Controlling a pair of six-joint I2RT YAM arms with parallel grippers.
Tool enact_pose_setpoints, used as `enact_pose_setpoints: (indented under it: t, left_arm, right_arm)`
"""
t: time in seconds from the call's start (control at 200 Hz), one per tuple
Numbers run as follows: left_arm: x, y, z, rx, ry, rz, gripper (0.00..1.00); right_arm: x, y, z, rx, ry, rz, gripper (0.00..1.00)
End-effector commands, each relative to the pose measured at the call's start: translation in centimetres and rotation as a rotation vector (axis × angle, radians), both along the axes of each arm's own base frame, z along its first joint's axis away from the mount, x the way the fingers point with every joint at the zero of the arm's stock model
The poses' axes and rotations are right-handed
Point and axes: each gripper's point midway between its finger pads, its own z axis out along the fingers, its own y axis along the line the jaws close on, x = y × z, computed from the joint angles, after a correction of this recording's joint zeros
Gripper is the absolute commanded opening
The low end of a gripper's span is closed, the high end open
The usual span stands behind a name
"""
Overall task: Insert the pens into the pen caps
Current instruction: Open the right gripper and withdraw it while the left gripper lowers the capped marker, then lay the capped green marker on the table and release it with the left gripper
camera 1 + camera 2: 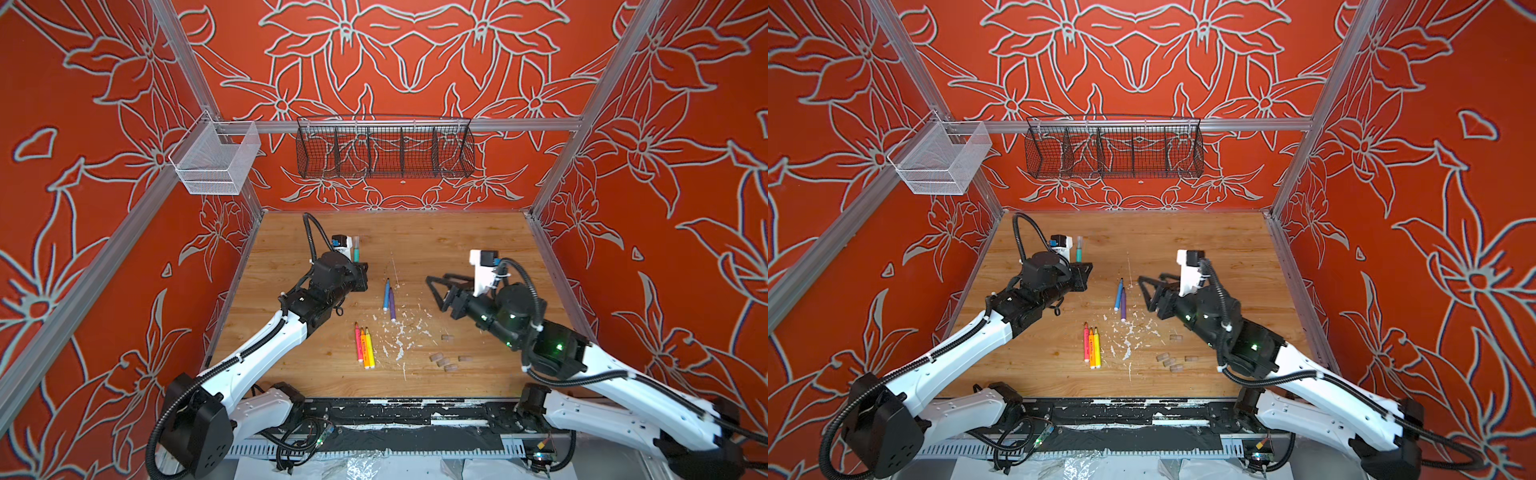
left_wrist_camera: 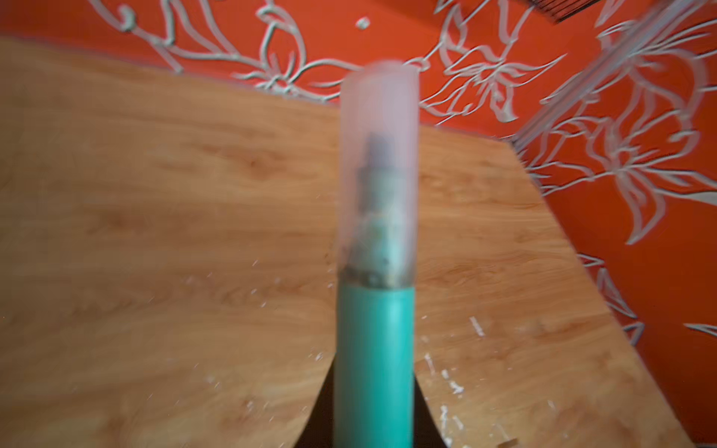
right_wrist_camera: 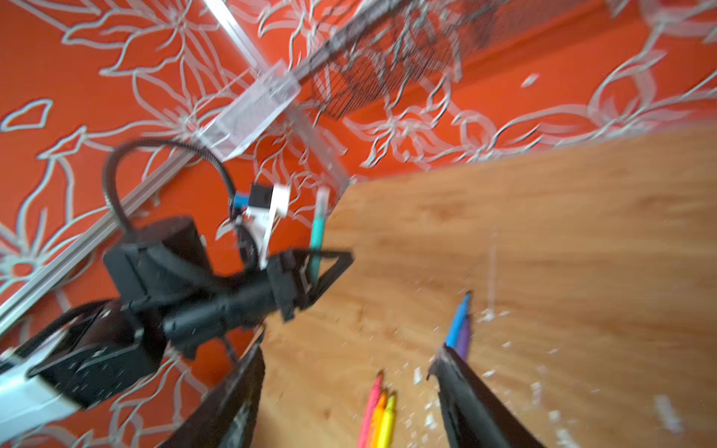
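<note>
My left gripper moves down next, tilting its fingers downward, and releases the already capped green pen, since the bare wood [image 1: 1074,301] beside the blue pen lies below it.
My left gripper [image 1: 360,269] is shut on the green pen [image 1: 356,254], which it holds upright above the back left of the table. A clear pen cap [image 2: 378,155] sits over the pen's tip; the teal barrel [image 2: 374,349] rises from between the jaws. My right gripper [image 1: 440,291] hangs open and empty right of centre, its dark fingers [image 3: 461,388] spread wide. The blue pen [image 1: 386,293] and purple pen [image 1: 392,304] lie together mid-table. Pink [image 1: 357,345], orange [image 1: 363,348] and yellow [image 1: 369,349] pens lie side by side nearer the front. Several loose pen caps [image 1: 442,362] rest front right.
White flecks of debris [image 1: 399,332] are scattered over the wooden table [image 1: 457,232] between the pens and caps. A black wire basket [image 1: 384,149] hangs on the back wall and a white mesh basket [image 1: 216,160] on the left rail. Red patterned walls enclose three sides.
</note>
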Motion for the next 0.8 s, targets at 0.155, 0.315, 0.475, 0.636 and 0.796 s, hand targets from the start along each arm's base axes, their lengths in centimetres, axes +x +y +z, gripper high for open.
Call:
enact_pose_setpoints:
  t: [0.155, 0.315, 0.475, 0.636, 0.796]
  left_arm:
    - [0.6, 5.7, -10.5, 0.160, 0.293, 0.217, 0.00]
    - [1.3, 6.1, -14.5, 0.117, 0.520, 0.234, 0.00]
    - [1.0, 6.5, -16.9, 0.143, 0.631, 0.247, 0.00]
    - [1.1, 7.1, -16.9, 0.203, 0.669, 0.256, 0.00]
    - [0.8, 7.2, -18.1, 0.212, 0.726, 0.269, 0.00]
  right_arm:
    - [3.7, -9.4, -6.1, -0.499, -0.042, -0.380, 0.87]
    - [6.5, -12.4, -10.9, -0.585, 0.021, -0.575, 0.86]
    - [9.1, -14.2, -14.5, -0.614, 0.132, -0.636, 0.82]
    - [10.1, -16.8, -17.3, -0.609, 0.222, -0.709, 0.81]
    - [10.1, -19.5, -19.6, -0.573, 0.291, -0.784, 0.81]
